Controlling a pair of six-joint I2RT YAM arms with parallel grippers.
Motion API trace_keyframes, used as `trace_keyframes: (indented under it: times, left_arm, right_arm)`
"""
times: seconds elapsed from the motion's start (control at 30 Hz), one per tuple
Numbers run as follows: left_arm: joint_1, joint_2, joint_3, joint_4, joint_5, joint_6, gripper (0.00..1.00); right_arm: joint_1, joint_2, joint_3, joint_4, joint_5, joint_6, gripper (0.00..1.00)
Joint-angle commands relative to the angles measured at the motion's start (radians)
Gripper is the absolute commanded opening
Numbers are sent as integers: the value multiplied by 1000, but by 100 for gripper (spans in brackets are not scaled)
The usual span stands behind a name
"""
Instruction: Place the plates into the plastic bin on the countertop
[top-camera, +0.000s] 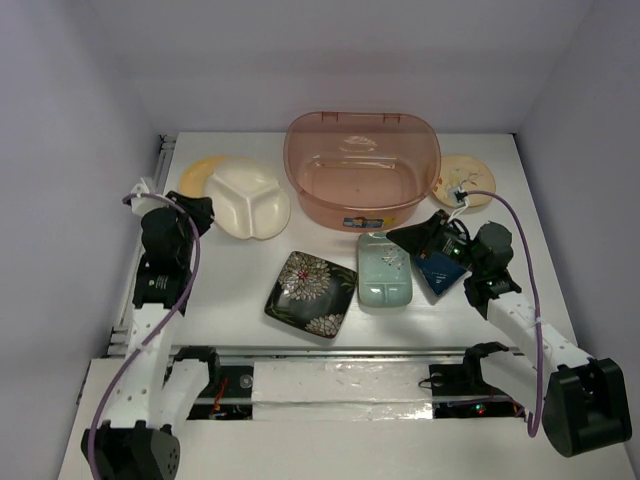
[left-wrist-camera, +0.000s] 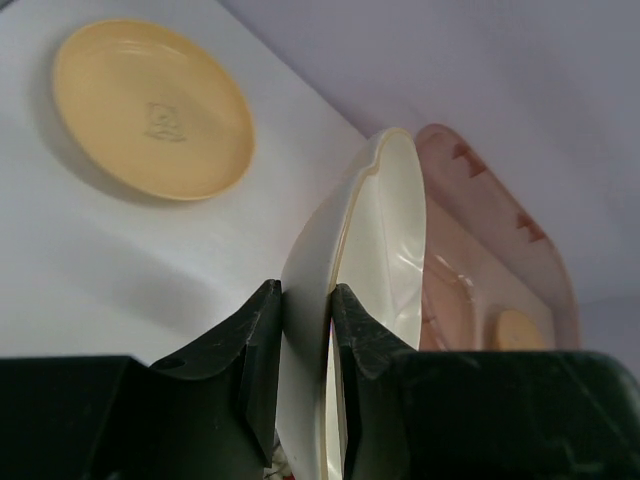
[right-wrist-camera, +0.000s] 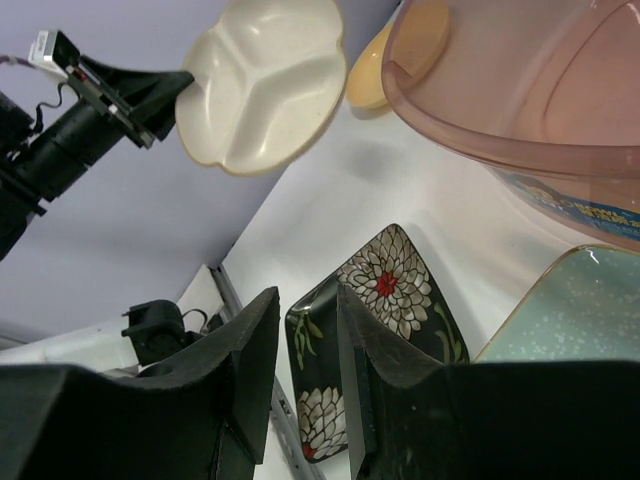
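Note:
My left gripper moves outward and to the right in the top view next, and releases the cream plate over the bin's bottom, which lies empty.
My left gripper (top-camera: 200, 212) is shut on the rim of the round cream divided plate (top-camera: 248, 200) and holds it tilted, just left of the pinkish plastic bin (top-camera: 360, 168). In the left wrist view both fingers (left-wrist-camera: 262, 340) pinch the cream plate (left-wrist-camera: 378, 240), with the bin (left-wrist-camera: 500, 250) behind it. The yellow-orange plate (top-camera: 203, 172) lies on the white countertop (top-camera: 230, 285). The black floral plate (top-camera: 312, 293), pale green divided plate (top-camera: 384, 268) and dark blue leaf plate (top-camera: 440, 272) lie in front of the bin. The tan speckled plate (top-camera: 467, 180) is at its right. My right gripper (top-camera: 412, 238) is open and empty above the green plate.
A metal rail (top-camera: 300, 350) runs along the near edge of the countertop. White walls close in the back and both sides. The right wrist view shows the floral plate (right-wrist-camera: 390, 300), the bin (right-wrist-camera: 530, 90) and the lifted cream plate (right-wrist-camera: 265, 85).

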Motion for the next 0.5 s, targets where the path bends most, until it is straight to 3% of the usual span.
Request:
trace_keyframes:
  times: [0.0,0.47]
  left_arm:
    - [-3,43,144,429,152,-166,0]
    - [-60,378,380,633,293,-295,0]
  right_arm:
    - [11,-10,17,23,8,-23,35]
    - [11,-1,20,20,14,-27,36]
